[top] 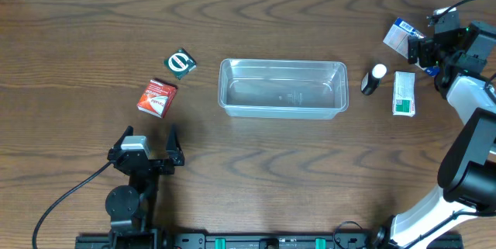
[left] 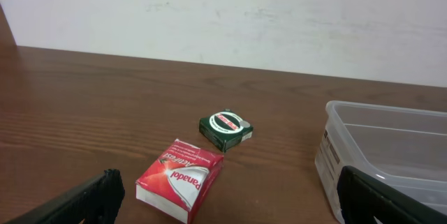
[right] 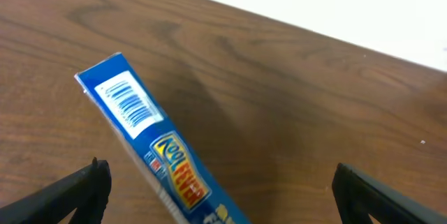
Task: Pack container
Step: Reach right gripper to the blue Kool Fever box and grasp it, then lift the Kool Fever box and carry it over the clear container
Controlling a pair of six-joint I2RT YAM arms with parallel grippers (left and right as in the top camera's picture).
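Observation:
My right gripper already has the packet between its fingers. Next it should go a little lower over the near part of the blue and white packet and close its fingers.
The clear plastic container stands empty at the table's centre; its corner shows in the left wrist view. A red Panadol box and a small green packet lie to its left. My left gripper is open and empty, just short of the red box. My right gripper is open at the far right over a blue Kool Fever box, which lies between the fingers untouched.
A small black-and-white bottle stands just right of the container. A green-and-white box lies beyond it. A black cable trails from the left arm's wrist. A white wall backs the table.

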